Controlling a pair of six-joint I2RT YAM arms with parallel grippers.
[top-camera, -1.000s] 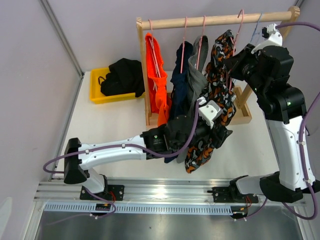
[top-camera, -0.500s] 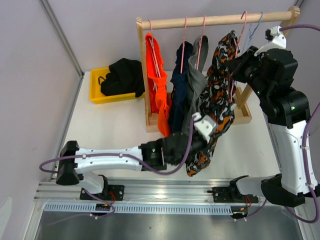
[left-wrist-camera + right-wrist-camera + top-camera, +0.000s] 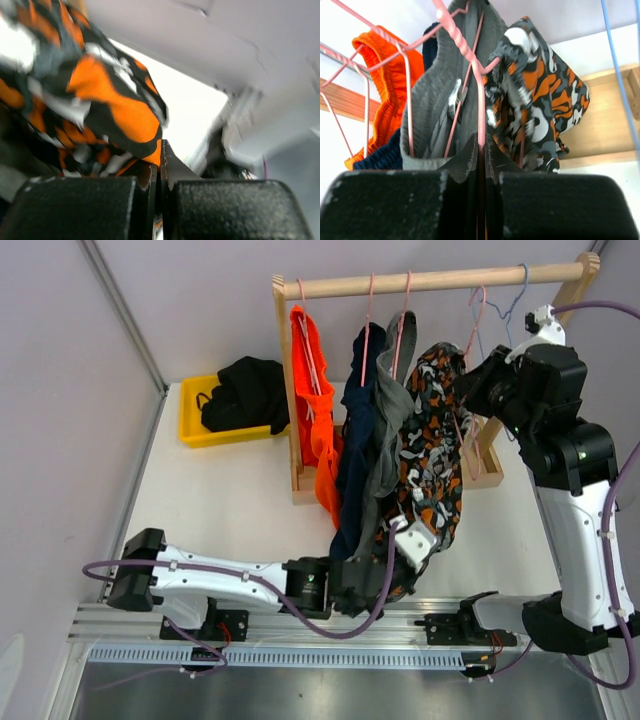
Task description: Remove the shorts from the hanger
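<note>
My right gripper lifts toward the blue hanger next, then lowers and opens, as the patterned shorts still hang on the pink hanger, their hem held.
The patterned orange, black and white shorts (image 3: pixel 432 450) hang stretched from a pink hanger (image 3: pixel 476 315) down toward the near edge. My left gripper (image 3: pixel 397 575) is shut on their lower hem; in the left wrist view the shorts (image 3: pixel 115 107) are pinched at the left gripper (image 3: pixel 161 167). My right gripper (image 3: pixel 467 390) is shut on the pink hanger's wire (image 3: pixel 481 122), with the right gripper (image 3: pixel 481 150) to the right of the grey shorts (image 3: pixel 435 110) and the patterned shorts (image 3: pixel 545 100). Orange shorts (image 3: pixel 315 420), navy shorts (image 3: pixel 358 445) and grey shorts (image 3: pixel 390 420) hang on the rack.
A wooden rack (image 3: pixel 430 282) stands at the back of the table, its base (image 3: pixel 490 472) on the right. A bare blue hanger (image 3: pixel 518 290) hangs near the rod's right end. A yellow bin (image 3: pixel 200 430) at the back left holds black shorts (image 3: pixel 245 390).
My left gripper closed on the patterned shorts and pulled their hem toward the near edge. The pink hanger and my right gripper shifted slightly right and down.
</note>
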